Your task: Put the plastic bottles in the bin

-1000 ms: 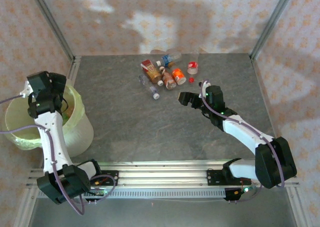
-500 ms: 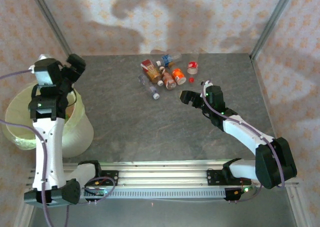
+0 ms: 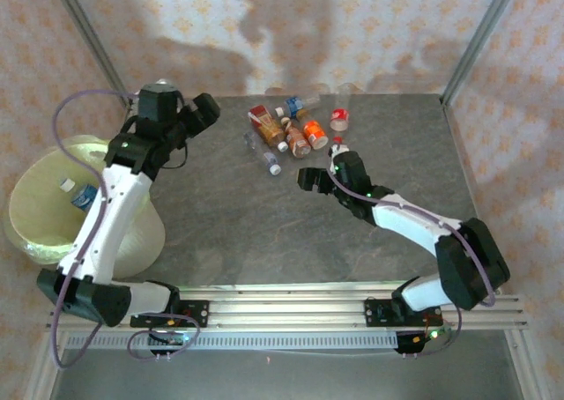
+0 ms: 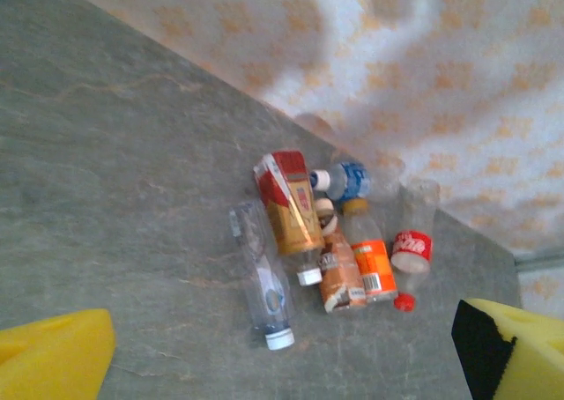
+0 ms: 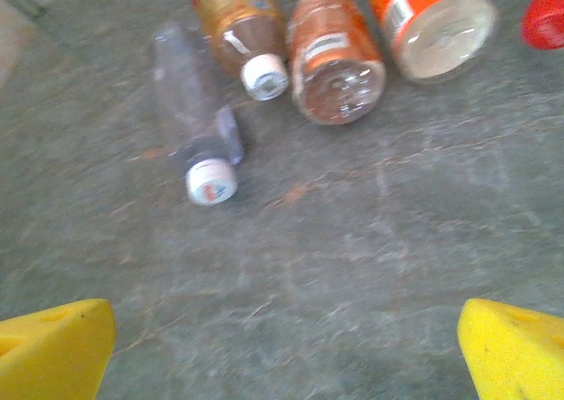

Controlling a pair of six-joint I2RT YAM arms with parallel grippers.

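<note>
My right gripper moves outward and down astride the orange bottle's label next and closes. The bottle lies below with its base toward my fingers.
Several plastic bottles lie in a cluster at the back middle of the table. In the left wrist view I see a clear one with a white cap, a red-and-gold one, an orange one and a red-labelled one. My left gripper hangs open to their left, yellow pads wide apart. My right gripper is open just in front of them, the clear bottle ahead of its pads. The bin stands at the left edge with a blue-labelled bottle inside.
Patterned walls and metal posts close off the back and sides of the grey table. An aluminium rail with the arm bases runs along the near edge. A red cap is on the red-labelled bottle at the right of the cluster.
My left arm has swung from above the bin to the right and now faces the bottles. My right gripper has moved left and closer to the cluster.
</note>
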